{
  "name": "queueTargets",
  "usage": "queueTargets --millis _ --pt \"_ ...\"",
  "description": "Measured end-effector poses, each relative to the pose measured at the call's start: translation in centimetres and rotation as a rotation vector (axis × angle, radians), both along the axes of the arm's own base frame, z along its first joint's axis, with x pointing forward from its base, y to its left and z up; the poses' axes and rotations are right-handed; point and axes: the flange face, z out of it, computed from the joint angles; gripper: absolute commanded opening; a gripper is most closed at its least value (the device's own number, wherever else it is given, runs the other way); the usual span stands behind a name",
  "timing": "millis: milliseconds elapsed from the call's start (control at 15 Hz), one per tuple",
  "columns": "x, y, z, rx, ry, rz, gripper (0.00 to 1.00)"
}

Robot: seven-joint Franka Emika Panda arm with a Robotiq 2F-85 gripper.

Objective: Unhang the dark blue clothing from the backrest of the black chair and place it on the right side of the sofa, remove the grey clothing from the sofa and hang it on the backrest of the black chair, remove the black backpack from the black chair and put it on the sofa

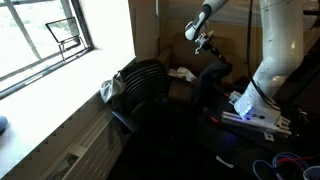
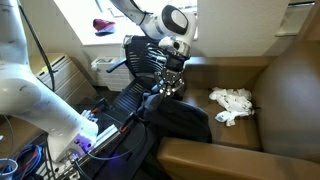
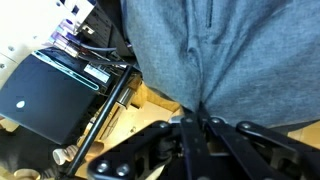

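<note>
Next, my gripper takes the dark blue clothing up and outward to the sofa's backrest by the sofa's near arm (image 2: pixel 275 122) and releases it, so that it will end up beside the white cloth lying on the seat.
My gripper (image 3: pixel 196 115) is shut on a fold of the dark blue clothing (image 3: pixel 220 50), which fills the top of the wrist view and looks grey-blue there. In both exterior views the gripper (image 1: pixel 205 43) (image 2: pixel 172 82) hangs between the black chair and the sofa, and the dark garment (image 1: pixel 211 85) (image 2: pixel 182 120) droops from it over the sofa's near arm. The ribbed backrest (image 1: pixel 147 78) (image 2: pixel 148 55) stands bare just beside it. The white cloth (image 1: pixel 183 73) (image 2: pixel 232 103) lies crumpled on the brown sofa's seat (image 2: pixel 285 95). I cannot make out the black backpack among the dark shapes.
The robot's white base (image 1: pixel 265 113) and a black box with cables (image 3: pixel 50 95) stand close to the chair. A window and sill (image 1: pixel 50 45) run along one side. A pale object (image 1: pixel 112 88) sits by the chair's arm.
</note>
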Motion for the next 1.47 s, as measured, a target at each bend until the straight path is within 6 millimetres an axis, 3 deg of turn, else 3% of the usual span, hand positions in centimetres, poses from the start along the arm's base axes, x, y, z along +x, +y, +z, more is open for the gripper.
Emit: queueTargets --millis 200,333,600,800,933,1267,1467 --pt "0.3 -1.0 -0.5 -0.062 -0.036 -0.116 0.02" --pt "0.3 -4.5 0.4 -0.094 -0.079 -0.191 0.02" --pt "-0.9 -13.0 6.0 -0.174 -0.221 -0.354 0.02" --pt "-0.9 -17.2 10.7 -0.207 -0.345 -0.487 0.02" --pt "0.1 -17.6 11.4 -0.247 -0.400 -0.599 0.07" --pt "2.1 -16.1 9.0 -0.283 -0.375 -0.655 0.02" --pt "1.9 -18.9 10.5 -0.299 -0.448 -0.779 0.02"
